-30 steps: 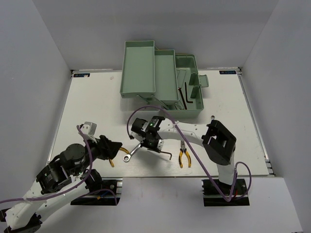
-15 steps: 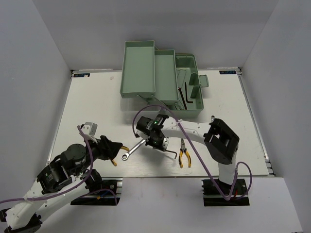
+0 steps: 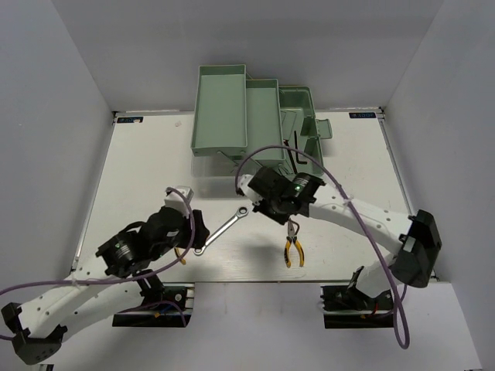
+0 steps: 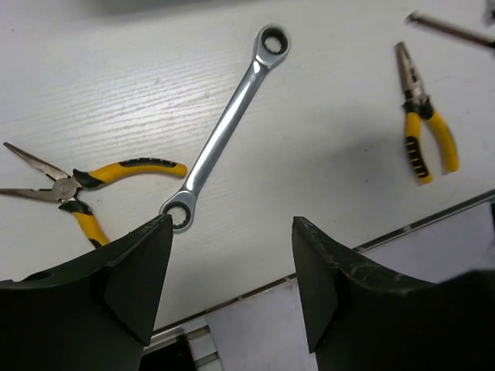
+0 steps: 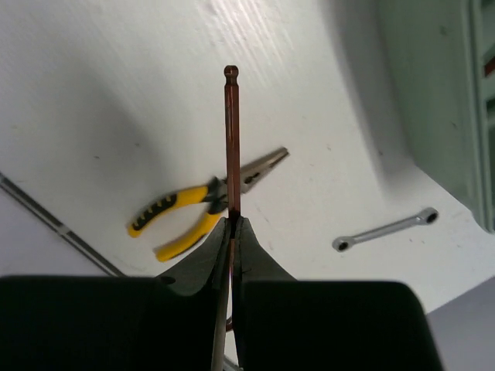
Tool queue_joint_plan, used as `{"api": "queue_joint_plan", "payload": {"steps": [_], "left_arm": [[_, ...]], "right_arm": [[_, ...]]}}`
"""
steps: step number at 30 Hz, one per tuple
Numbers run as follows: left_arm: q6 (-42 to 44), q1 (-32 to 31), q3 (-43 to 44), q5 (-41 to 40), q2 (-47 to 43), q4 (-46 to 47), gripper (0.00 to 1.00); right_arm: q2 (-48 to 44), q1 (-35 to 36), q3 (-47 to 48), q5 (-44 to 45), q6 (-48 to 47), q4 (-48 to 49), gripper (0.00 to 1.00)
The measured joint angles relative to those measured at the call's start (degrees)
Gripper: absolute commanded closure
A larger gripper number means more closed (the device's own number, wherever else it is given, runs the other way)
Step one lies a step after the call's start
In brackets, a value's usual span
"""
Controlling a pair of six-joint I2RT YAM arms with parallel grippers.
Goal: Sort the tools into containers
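I will next carry the hex key outward with my right gripper and release it in the toolbox section beside the trays, because that place is outward of the gripper.
My right gripper (image 3: 285,210) is shut on a thin dark hex key (image 5: 230,139) and holds it in the air above the table, its ball end pointing away from the jaws. Yellow-and-black pliers (image 3: 292,249) lie just below it. The silver ratchet wrench (image 3: 222,229) lies slanted at mid-table. My left gripper (image 4: 232,220) hangs open over the wrench's near ring end (image 4: 178,212), holding nothing. A second pair of pliers (image 4: 85,185) lies left of the wrench, partly hidden by the left arm in the top view. The mint-green toolbox (image 3: 263,131) stands at the back.
The toolbox's two trays (image 3: 222,108) are folded out to the left. Two more dark hex keys (image 3: 298,154) lie in its right compartment. The table's front edge (image 4: 325,259) runs close under my left fingers. White walls close in both sides.
The right gripper lifted the hex key off the table and carried it right and back toward the toolbox. The left arm reached forward and right to the wrench's near end.
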Motion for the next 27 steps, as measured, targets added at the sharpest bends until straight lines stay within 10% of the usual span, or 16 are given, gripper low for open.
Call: {"api": "queue_joint_plan", "payload": {"steps": [16, 27], "left_arm": [[6.3, 0.0, 2.6, 0.4, 24.5, 2.6, 0.22], [14.9, 0.6, 6.8, 0.4, 37.3, 9.8, 0.12]], "right_arm": [[-12.7, -14.2, -5.8, 16.0, -8.5, 11.9, 1.00], [12.6, -30.6, 15.3, 7.6, -9.7, 16.8, 1.00]]}}
